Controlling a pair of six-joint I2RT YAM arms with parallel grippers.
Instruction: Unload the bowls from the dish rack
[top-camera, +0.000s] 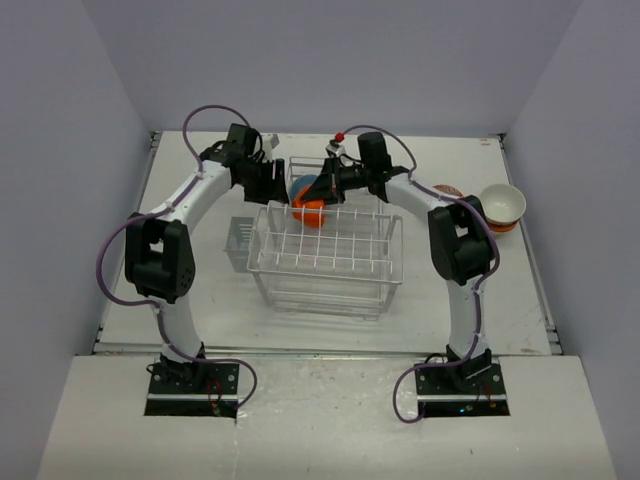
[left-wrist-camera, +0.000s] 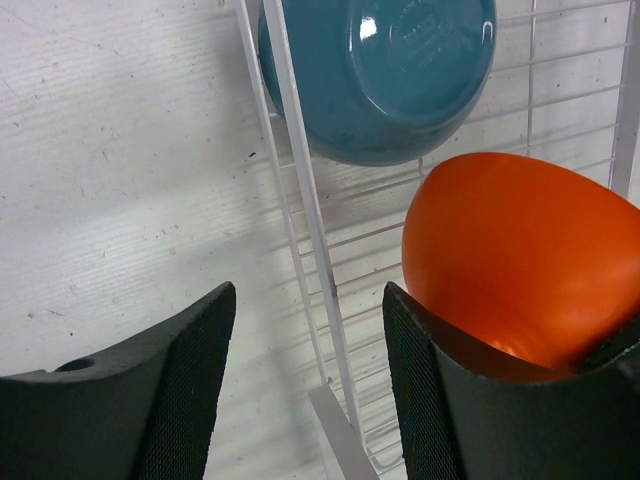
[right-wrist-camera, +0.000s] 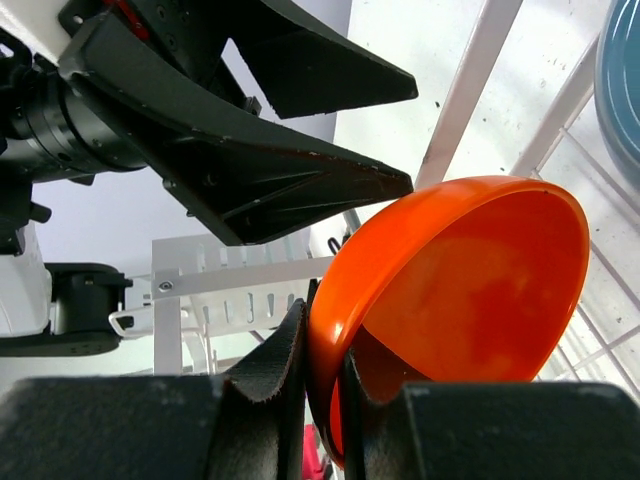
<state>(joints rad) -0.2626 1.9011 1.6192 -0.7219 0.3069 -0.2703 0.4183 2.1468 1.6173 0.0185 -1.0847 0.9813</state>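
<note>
The right gripper, with the orange bowl's rim pinched, next moves up, across and down onto the half-hidden bowl to its right in the top view. It releases there.
The white wire dish rack (top-camera: 325, 255) stands mid-table. At its far end a blue bowl (top-camera: 300, 186) leans on edge, with an orange bowl (top-camera: 313, 213) just in front of it. My right gripper (top-camera: 323, 190) is shut on the orange bowl (right-wrist-camera: 460, 300), its jaws (right-wrist-camera: 325, 370) pinching the rim. My left gripper (top-camera: 277, 185) hangs open at the rack's far-left corner. In the left wrist view its fingers (left-wrist-camera: 310, 380) straddle a rack wire (left-wrist-camera: 310, 220), the orange bowl (left-wrist-camera: 520, 255) lies behind the right finger, and the blue bowl (left-wrist-camera: 385, 75) is beyond.
A cream bowl (top-camera: 502, 203) sits stacked on an orange one at the table's right, with another bowl (top-camera: 447, 190) partly hidden behind the right arm. A small cutlery cup (top-camera: 238, 245) hangs on the rack's left side. The left gripper's fingers (right-wrist-camera: 280, 170) are close beside the held bowl.
</note>
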